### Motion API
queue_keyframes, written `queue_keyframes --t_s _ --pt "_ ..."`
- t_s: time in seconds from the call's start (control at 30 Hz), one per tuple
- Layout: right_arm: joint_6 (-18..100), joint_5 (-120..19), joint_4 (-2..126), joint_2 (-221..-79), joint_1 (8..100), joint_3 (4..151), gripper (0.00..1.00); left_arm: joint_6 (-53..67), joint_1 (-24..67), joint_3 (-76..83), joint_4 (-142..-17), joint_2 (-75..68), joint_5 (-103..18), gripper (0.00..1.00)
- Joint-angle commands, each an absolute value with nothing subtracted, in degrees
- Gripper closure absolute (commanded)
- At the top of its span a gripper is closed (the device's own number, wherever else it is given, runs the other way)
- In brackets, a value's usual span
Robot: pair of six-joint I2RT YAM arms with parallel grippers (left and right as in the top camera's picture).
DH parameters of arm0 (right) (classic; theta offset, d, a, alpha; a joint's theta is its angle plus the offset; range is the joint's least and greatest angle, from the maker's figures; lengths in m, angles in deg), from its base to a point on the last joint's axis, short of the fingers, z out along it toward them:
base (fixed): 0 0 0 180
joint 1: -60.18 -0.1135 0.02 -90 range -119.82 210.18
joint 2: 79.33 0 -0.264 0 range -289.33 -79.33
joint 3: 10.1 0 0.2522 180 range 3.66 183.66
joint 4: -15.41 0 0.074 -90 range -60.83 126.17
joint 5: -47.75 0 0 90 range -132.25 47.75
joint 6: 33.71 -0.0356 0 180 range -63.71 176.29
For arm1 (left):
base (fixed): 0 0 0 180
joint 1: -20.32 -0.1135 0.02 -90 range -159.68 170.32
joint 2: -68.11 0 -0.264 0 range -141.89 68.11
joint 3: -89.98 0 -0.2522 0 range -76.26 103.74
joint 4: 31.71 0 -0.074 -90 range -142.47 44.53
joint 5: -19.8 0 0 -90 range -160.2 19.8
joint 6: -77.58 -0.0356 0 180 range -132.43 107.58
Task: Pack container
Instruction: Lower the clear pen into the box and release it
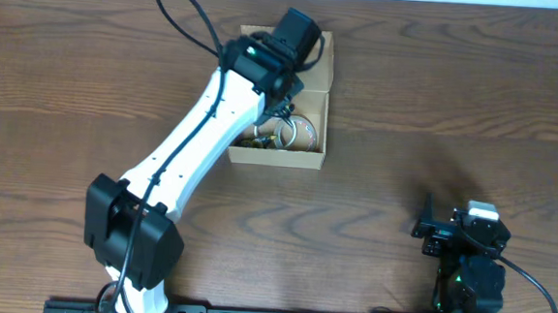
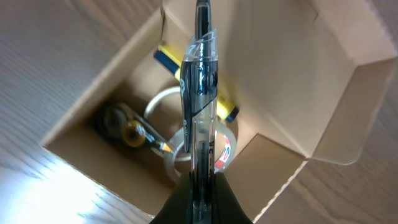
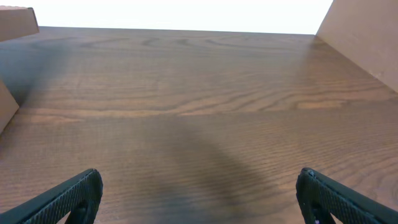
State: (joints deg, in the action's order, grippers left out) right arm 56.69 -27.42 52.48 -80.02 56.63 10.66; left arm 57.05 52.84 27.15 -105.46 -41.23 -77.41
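The left gripper lowers the pen (image 2: 200, 106) into the container's opening next, over the tape roll and marker, and then opens.
The tan cardboard container (image 1: 317, 130) stands open at the table's far middle, its flap lid (image 1: 322, 57) folded back. My left gripper (image 2: 200, 186) is shut on a clear and black pen (image 2: 199, 93) and holds it above the container's opening (image 2: 93, 118). Inside lie a clear tape roll (image 2: 171, 99), a yellow and blue marker (image 2: 169, 61) and a correction tape dispenser (image 2: 115, 118). My right gripper (image 3: 199, 196) is open and empty, low over bare table at the near right (image 1: 459, 231).
The left arm (image 1: 198, 137) stretches diagonally from the near left to the container and covers part of it. Cardboard edges show at the left (image 3: 15, 22) and right (image 3: 364, 43) of the right wrist view. The table is dark wood.
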Motion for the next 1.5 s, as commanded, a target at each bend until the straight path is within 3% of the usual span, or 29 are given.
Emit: queue_keyframes --t_s 0.0,0.3,0.77,0.83,0.93,1.1,1.2,1.23,1.27,1.47 --pt "55.7 -27.3 52.6 -79.7 57.0 10.5 0.01 62.0 54.9 25.3 -103.8 -40.5 -76.9 0.94" --pt "55.7 -27.3 52.6 -79.7 57.0 10.5 0.01 75.2 56.0 15.4 -92.1 -41.3 -78.5 0.94" --pt "55.7 -27.3 52.6 -79.7 57.0 10.5 0.01 78.1 56.0 14.9 -87.2 -45.5 -79.8 0.94" --pt "55.7 -27.3 52.6 -79.7 57.0 10.5 0.01 78.0 55.9 14.9 -87.2 -45.6 -79.8 0.89" --pt "55.7 -27.3 52.6 -79.7 57.0 10.5 0.01 78.0 55.9 14.9 -87.5 -45.6 -79.8 0.73" --pt "55.7 -27.3 52.6 -79.7 57.0 10.5 0.01 78.0 55.9 14.9 -87.6 -45.6 -79.8 0.55" --pt "55.7 -27.3 52.6 -79.7 57.0 10.5 0.01 78.0 55.9 14.9 -87.6 -45.6 -79.8 0.32" --pt "55.7 -27.3 52.6 -79.7 57.0 10.5 0.01 78.0 55.9 14.9 -87.6 -45.6 -79.8 0.11" --pt "55.7 -27.3 52.6 -79.7 57.0 10.5 0.01 77.9 55.9 14.9 -87.6 -45.4 -79.8 0.04" --pt "55.7 -27.3 52.6 -79.7 57.0 10.5 0.01 71.7 56.0 14.9 -88.2 -40.4 -79.8 0.05"
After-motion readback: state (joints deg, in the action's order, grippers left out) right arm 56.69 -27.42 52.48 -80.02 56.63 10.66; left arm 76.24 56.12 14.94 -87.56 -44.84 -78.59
